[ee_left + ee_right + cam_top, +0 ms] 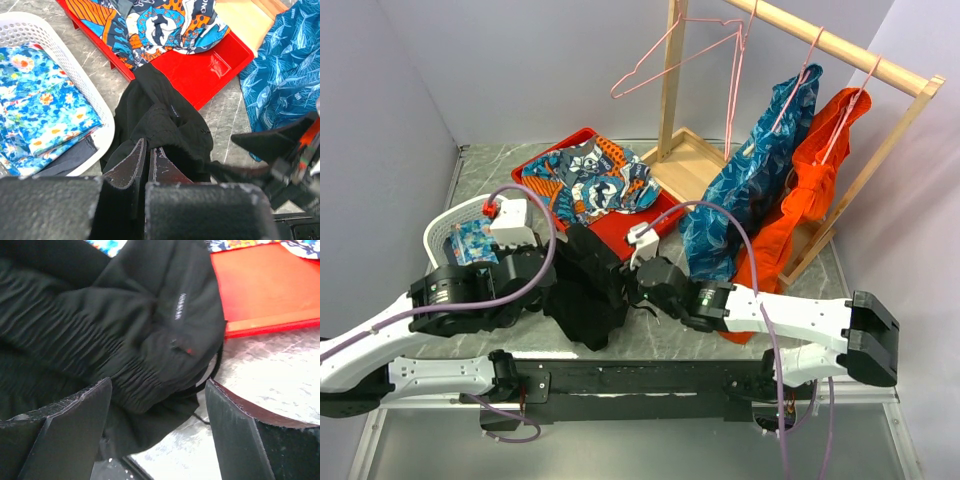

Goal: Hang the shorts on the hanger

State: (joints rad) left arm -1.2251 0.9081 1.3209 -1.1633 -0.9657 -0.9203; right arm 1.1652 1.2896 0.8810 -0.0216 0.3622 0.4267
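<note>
I will slide my right gripper toward my left gripper onto the fold and then close it, because the elastic waistband's folded end (620, 293) (149, 391) lies just ahead of my open fingers.
The black shorts (585, 285) hang bunched in the air from my left gripper in front of the red tray, between my two grippers. My left gripper (552, 288) is shut on a fold of the shorts (170, 125), its jaws pinched together (147, 147). My right gripper (630, 290) is open; its jaws straddle the elastic waistband and drawstring of the shorts (125, 325) well above the table (157, 385). An empty pink wire hanger (680, 50) hangs tilted from the wooden rail at the back, far from both grippers.
A red tray (665, 215) holds a blue-orange patterned garment (590, 180). A white basket (445, 225) with folded cloth stands at the left. The wooden rail frame (840, 45) carries a blue garment (750, 190) and an orange garment (800, 190) on pink hangers.
</note>
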